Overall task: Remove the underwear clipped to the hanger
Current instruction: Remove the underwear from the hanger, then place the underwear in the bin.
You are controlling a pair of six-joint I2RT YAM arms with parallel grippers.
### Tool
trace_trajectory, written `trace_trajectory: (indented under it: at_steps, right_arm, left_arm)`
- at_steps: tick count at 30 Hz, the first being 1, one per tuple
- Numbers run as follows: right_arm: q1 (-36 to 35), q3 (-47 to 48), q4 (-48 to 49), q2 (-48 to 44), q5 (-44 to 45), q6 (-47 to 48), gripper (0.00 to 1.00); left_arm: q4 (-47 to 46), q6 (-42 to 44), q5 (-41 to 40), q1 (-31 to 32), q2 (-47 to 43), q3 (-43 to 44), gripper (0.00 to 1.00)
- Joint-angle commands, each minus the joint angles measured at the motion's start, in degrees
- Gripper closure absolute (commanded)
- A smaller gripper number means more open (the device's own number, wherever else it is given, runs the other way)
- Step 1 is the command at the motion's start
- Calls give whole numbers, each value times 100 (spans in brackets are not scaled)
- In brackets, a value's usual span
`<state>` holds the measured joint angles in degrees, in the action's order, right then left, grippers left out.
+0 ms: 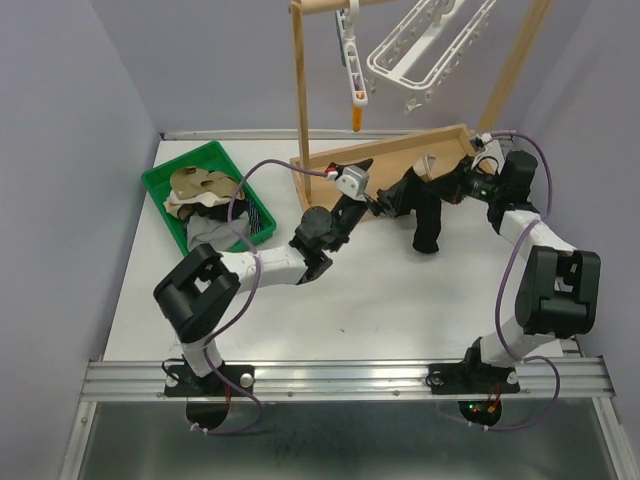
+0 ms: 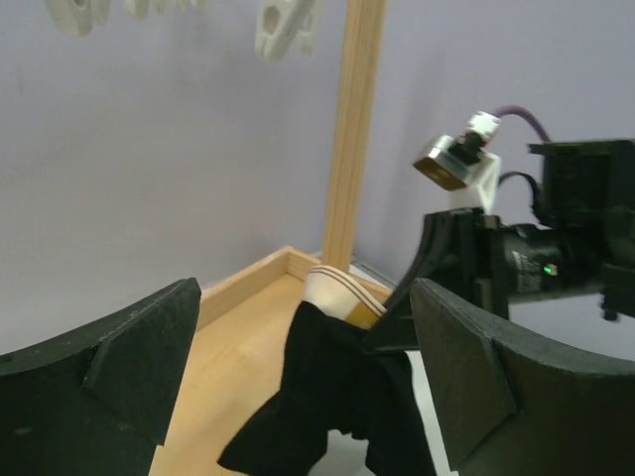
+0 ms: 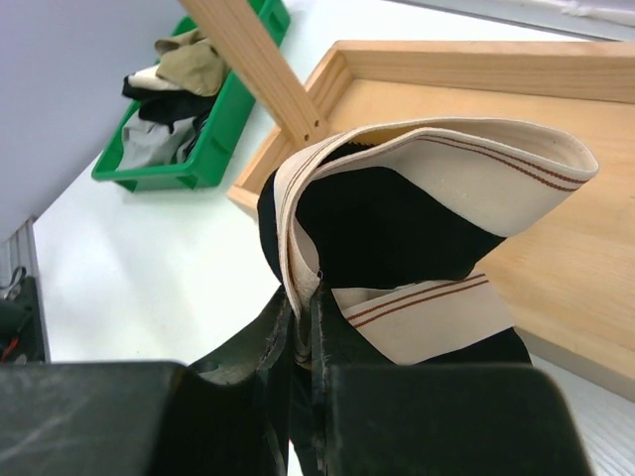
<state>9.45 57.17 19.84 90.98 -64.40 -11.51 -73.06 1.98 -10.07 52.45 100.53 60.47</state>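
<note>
The left gripper moves back and down next, turning toward the right gripper, onto the black cloth [image 2: 337,397] bunched below the held waistband, since that cloth hangs free.
A black pair of underwear [image 3: 397,223] with a cream, brown-striped waistband [image 3: 466,164] hangs from my right gripper [image 3: 303,302], which is shut on a fold of the waistband. From above, the underwear [image 1: 428,228] droops over the front edge of the wooden tray, below the right gripper [image 1: 434,186]. My left gripper [image 1: 378,205] is wide open just to its left. In the left wrist view the black cloth [image 2: 337,397] lies between and beyond that gripper's [image 2: 303,297] spread fingers, touching neither. The white hanger [image 1: 425,45] hangs overhead with bare clips [image 2: 288,25].
A green bin [image 1: 170,185] at the left holds tan, grey and black underwear [image 1: 200,192]. A wooden tray [image 1: 400,155] with upright posts [image 1: 300,100] carries the hanger frame. Purple walls close in on both sides.
</note>
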Motion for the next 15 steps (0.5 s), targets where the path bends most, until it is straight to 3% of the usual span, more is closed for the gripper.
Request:
trace_trajectory:
  at_steps: [1, 7, 15]
  right_arm:
    - [-163, -179, -164, -344, -529, 483, 89]
    - [-444, -653, -182, -835, -1329, 1009, 86]
    - [-1138, -1304, -190, -1785, -1698, 1397, 83]
  left_arm:
    - [-755, -171, 487, 134, -901, -709, 1]
    - [799, -180, 1636, 108, -1667, -1361, 1]
    - [1215, -406, 2263, -15, -2555, -2451, 1]
